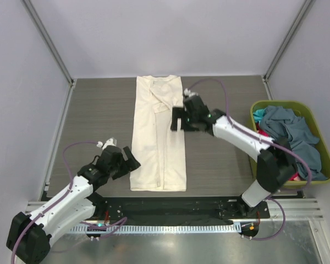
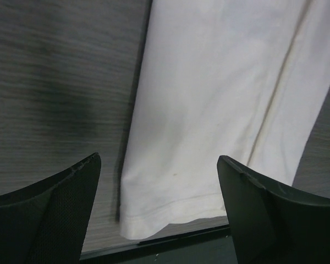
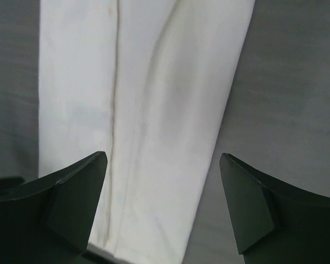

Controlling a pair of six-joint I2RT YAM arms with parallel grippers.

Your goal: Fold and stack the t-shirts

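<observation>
My left gripper is already hovering by the opposite hem corner, so I should bring my right gripper back and down onto the near hem corner on the basket side.
A cream t-shirt (image 1: 158, 137) lies flat in the middle of the table, folded lengthwise into a long narrow strip with its collar at the far end. My left gripper (image 1: 131, 158) hovers open at the strip's near-left corner. In the left wrist view the hem corner of the cream t-shirt (image 2: 170, 203) sits between the spread fingers (image 2: 60, 209), untouched. My right gripper (image 1: 177, 121) is open over the strip's right edge, past its middle. The right wrist view has the cream t-shirt (image 3: 154, 110) below the gripper (image 3: 164, 155). Grey-blue (image 1: 289, 129), teal (image 1: 258, 115) and red-pink (image 1: 262, 133) t-shirts lie bunched in the basket.
An olive-green basket (image 1: 280, 103) stands at the table's right edge, behind the right arm's elbow. A black strip (image 2: 170, 242) runs along the table's near edge just below the shirt's hem. Grey walls and frame posts close off the sides and back.
</observation>
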